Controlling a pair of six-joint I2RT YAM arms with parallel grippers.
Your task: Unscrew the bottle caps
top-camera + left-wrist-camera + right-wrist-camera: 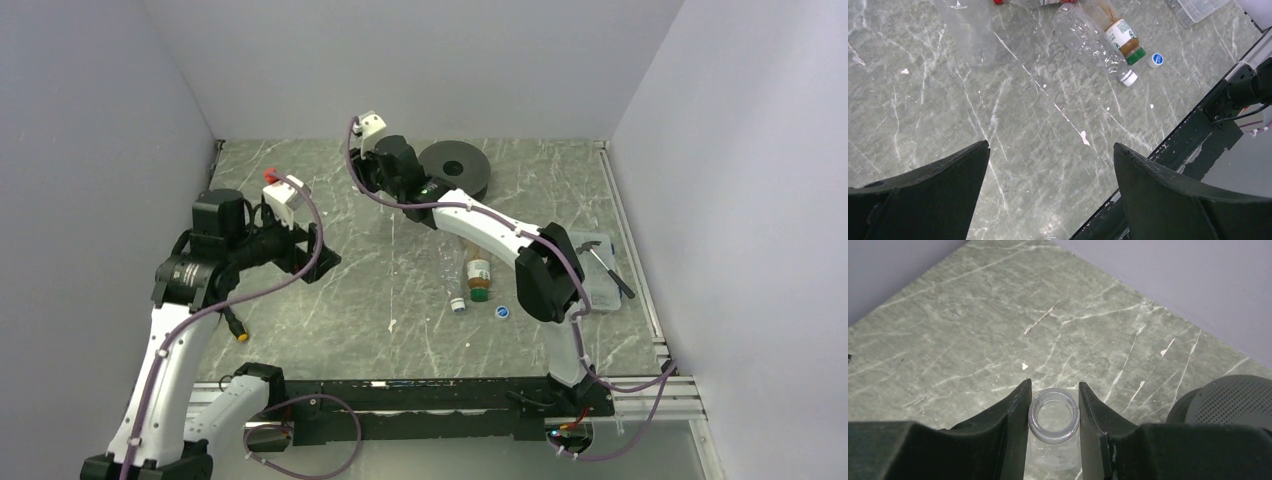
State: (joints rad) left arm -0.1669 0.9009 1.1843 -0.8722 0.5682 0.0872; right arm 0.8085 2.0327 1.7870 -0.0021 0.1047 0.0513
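Note:
The plain clear bottle's opening is uncapped, so I will move my right gripper down to the bare tabletop below until the bottle's bottom stands there, and let go of the bottle's neck.
My right gripper (1054, 383) is shut on the neck of a plain clear bottle (1054, 415) whose mouth is open, with no cap on it. My left gripper (1051, 145) hangs open above bare table with nothing between its fingers. On the table lie another clear bottle (1093, 42) with a white cap (1129, 77) and an amber-brown bottle (1120, 35) with a green cap (1136, 55). A loose blue-and-white cap (1157, 60) rests beside them. The red-label bottle (1058, 1) barely shows at the top edge of the left wrist view. A blurred clear bottle (970, 30) is at that view's upper left.
A black round perforated disc (455, 168) sits at the back, just right of my right gripper. A clear plastic box (600, 280) with a hammer-like tool lies at the right edge. The black rail (430, 390) runs along the near edge. Grey walls enclose three sides.

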